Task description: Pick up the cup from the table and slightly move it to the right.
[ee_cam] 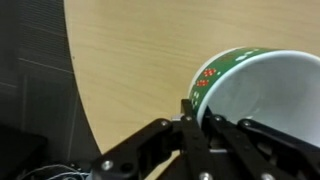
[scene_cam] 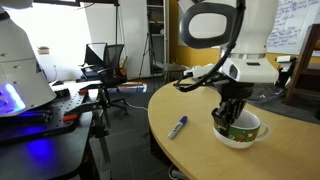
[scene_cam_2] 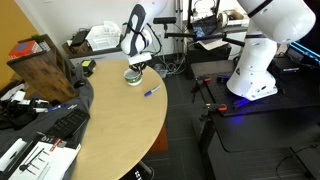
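My gripper has the held cup (scene_cam: 243,131) and should next move it to the left in the wrist view toward the edge of the table and release it, because bare tabletop lies that way.
The cup (scene_cam: 243,131) is a wide white mug with a green band and small red marks. It is held up just over the light tan table (scene_cam: 190,105) near its rounded edge, and shows small in an exterior view (scene_cam_2: 133,76) too. My gripper (scene_cam: 232,117) holds the cup by its rim. In the wrist view the gripper (ee_cam: 197,118) has one finger outside the green wall and the other inside the white bowl of the cup (ee_cam: 262,85), shut on the rim. The table (ee_cam: 140,50) fills the wrist view behind it.
A blue marker pen (scene_cam: 178,127) lies on the table beside the cup, also seen in an exterior view (scene_cam_2: 152,89). A wooden block (scene_cam_2: 45,68) and clutter sit at the table's far end. A black workbench (scene_cam: 40,125) and office chair (scene_cam: 105,65) stand off the table.
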Available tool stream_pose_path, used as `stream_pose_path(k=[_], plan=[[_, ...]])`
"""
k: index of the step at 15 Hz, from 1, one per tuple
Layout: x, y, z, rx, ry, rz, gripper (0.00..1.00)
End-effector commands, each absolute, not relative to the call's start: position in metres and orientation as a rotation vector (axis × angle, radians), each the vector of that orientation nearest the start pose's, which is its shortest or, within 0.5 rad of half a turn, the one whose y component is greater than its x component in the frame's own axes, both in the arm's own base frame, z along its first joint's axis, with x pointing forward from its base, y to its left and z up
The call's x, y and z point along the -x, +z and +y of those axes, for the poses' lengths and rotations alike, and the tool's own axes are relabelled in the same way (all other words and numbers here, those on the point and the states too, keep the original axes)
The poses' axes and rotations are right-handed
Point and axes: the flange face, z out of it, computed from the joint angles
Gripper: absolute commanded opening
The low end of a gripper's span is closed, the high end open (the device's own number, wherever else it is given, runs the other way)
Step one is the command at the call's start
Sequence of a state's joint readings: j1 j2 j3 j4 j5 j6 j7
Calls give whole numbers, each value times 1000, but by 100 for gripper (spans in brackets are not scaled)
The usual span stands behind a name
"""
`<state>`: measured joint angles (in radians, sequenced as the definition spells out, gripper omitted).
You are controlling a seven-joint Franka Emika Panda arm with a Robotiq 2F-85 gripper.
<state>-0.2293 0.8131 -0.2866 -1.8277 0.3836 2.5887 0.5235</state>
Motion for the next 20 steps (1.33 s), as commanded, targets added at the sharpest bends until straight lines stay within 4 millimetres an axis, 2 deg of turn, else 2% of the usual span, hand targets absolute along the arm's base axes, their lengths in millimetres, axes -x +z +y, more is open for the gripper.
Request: stream_pose_path(k=[1,7,11,12,14,17,20], plan=[[-526,96,-314,2466,18,2011,3],[-492,88,-333,2276,32,2108,3],[-475,92,-335,2243,38,2143,3],[-473,94,-334,2252,36,2145,35],[-467,94,-325,2275,48,2139,43],[-459,101,-313,2259,12,2165,66],[-455,129,-304,2298,-157,2192,88]])
